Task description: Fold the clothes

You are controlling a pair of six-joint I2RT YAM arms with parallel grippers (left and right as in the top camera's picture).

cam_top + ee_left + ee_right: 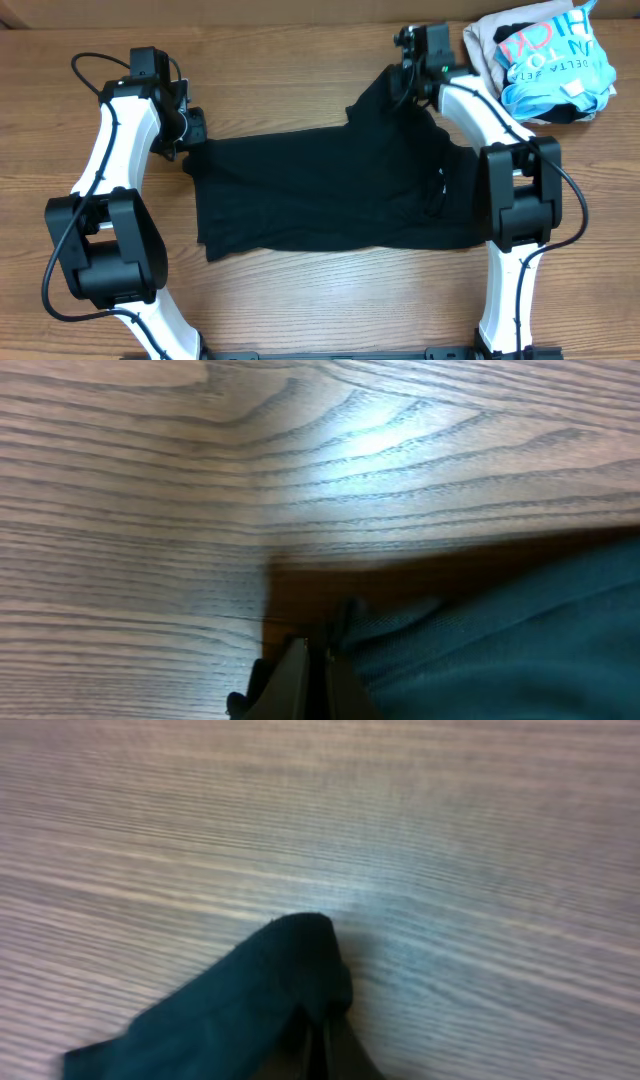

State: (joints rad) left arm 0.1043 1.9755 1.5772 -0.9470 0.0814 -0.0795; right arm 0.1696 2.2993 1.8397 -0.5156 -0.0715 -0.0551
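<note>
My left gripper is above and in front of the shirt's side edge (209, 205), so next it should move back and down and release the shirt's far corner over that edge.
The black shirt (330, 190) lies spread across the middle of the wooden table. My left gripper (192, 135) is shut on the shirt's far left corner; in the left wrist view the fingers (318, 665) pinch the dark fabric (500, 650) just above the wood. My right gripper (400, 80) is shut on the shirt's far right part and holds it lifted in a peak; in the right wrist view the fingers (325, 1035) clamp a fold of the black cloth (240, 1010). No white logo shows.
A light-blue-and-white garment with pink lettering (555, 65) lies on a beige garment (485, 45) at the far right corner. The right arm's elbow (520, 190) stands over the shirt's right edge. Bare wood (330, 300) lies in front of the shirt.
</note>
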